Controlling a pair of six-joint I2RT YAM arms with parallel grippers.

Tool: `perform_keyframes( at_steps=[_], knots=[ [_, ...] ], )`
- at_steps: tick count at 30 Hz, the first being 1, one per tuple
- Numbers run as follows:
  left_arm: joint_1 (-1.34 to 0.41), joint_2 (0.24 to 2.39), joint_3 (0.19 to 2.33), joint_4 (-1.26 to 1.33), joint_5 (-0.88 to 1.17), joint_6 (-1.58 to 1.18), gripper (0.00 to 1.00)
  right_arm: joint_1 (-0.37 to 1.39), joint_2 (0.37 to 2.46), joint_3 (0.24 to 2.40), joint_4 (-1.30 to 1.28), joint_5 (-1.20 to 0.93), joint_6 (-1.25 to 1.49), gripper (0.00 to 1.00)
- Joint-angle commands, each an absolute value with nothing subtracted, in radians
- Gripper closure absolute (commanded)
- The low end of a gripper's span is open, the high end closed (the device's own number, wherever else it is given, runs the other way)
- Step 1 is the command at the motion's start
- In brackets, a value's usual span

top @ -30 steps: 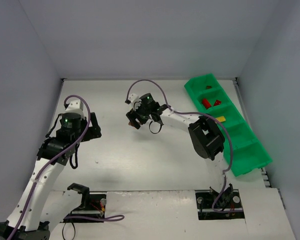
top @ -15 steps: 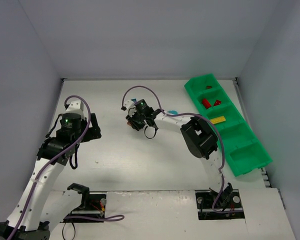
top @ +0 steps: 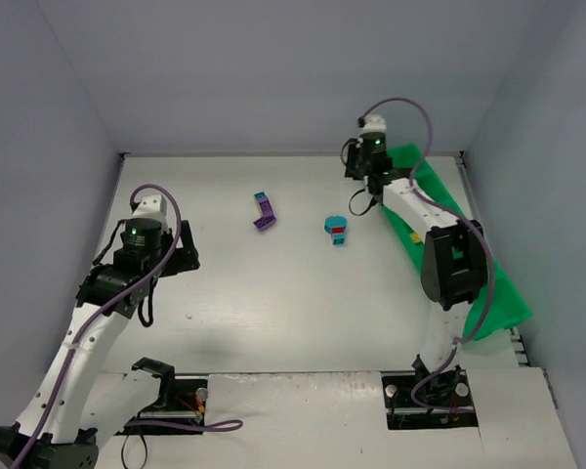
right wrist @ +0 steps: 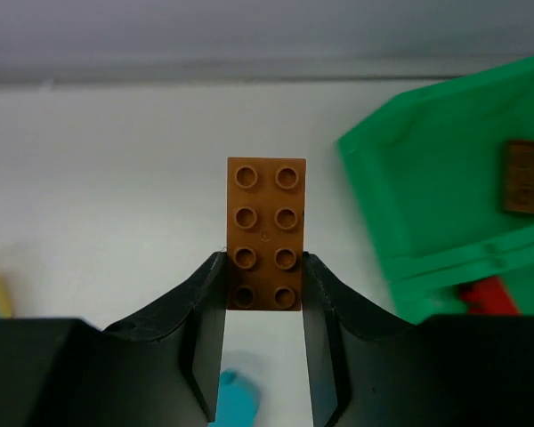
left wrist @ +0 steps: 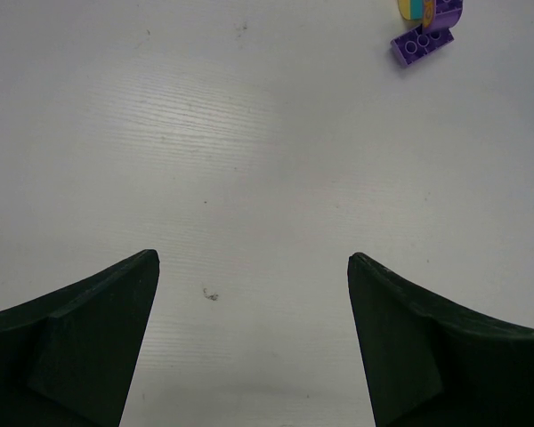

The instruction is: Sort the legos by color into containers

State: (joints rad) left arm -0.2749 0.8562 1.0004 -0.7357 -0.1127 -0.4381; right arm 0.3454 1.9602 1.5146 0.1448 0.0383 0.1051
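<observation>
My left gripper moves outward, across and down onto the purple brick's bare end [top: 263,224] [left wrist: 409,50] next, since that lies below it, to its right in the top view.
My right gripper [right wrist: 262,260] is shut on a brown two-by-four brick [right wrist: 266,213] and holds it above the table, just left of the far end of the green tray [right wrist: 423,182]. In the top view this gripper [top: 363,174] is at the far right, beside the tray [top: 415,162]. The tray's end compartment holds a brown brick [right wrist: 523,177]; a red brick [right wrist: 485,294] lies in the one beside it. Purple bricks [top: 265,212] and a teal-and-red stack [top: 336,230] lie mid-table. My left gripper [left wrist: 252,267] is open and empty over bare table at the left [top: 176,249].
The right arm lies over most of the tray, whose near end [top: 498,305] shows. The purple brick [left wrist: 423,43] with a yellow and teal piece sits at the left wrist view's top right. Grey walls close in the table at back and sides.
My right arm has swung from mid-table to the far right by the tray, with the brown brick in its jaws. That uncovered the purple bricks and the teal stack. The left arm has hardly moved.
</observation>
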Motion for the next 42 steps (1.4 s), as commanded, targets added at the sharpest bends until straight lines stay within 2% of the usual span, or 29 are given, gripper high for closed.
perform_keyframes(
  at_steps=[1,12,15,16,17,20,22,30,38,42],
  knots=[
    [-0.279,0.873,1.015,-0.684,-0.114,-0.428,0.2,0.25,1.91,1.607,0.173,0.208,0.305,1.0],
    [-0.279,0.926,1.017,-0.637,-0.109,-0.423,0.2,0.11,2.112,1.801,0.17,0.253,0.376,0.96],
    [-0.279,0.942,1.017,-0.614,-0.104,-0.413,0.2,0.098,2.17,1.864,0.169,0.244,0.371,0.86],
    [-0.279,0.951,1.017,-0.604,-0.098,-0.41,0.2,0.094,2.19,1.874,0.167,0.244,0.374,0.81],
    [-0.279,0.956,1.02,-0.6,-0.095,-0.407,0.2,0.089,2.197,1.881,0.167,0.242,0.379,0.69],
    [-0.279,0.98,1.022,-0.575,-0.077,-0.394,0.2,0.086,2.21,1.898,0.169,0.236,0.377,0.53],
    [-0.279,1.002,1.026,-0.549,-0.054,-0.385,0.2,0.083,2.209,1.902,0.167,0.23,0.365,0.48],
    [-0.282,1.141,1.078,-0.422,0.073,-0.324,0.2,0.083,2.079,1.829,0.169,0.146,0.299,0.45],
    [-0.34,1.454,1.257,-0.315,0.14,-0.223,0.2,0.09,1.798,1.516,0.212,-0.09,0.333,0.45],
    [-0.368,1.624,1.368,-0.281,0.156,-0.141,0.2,0.095,1.634,1.355,0.23,-0.135,0.359,0.45]
  ],
)
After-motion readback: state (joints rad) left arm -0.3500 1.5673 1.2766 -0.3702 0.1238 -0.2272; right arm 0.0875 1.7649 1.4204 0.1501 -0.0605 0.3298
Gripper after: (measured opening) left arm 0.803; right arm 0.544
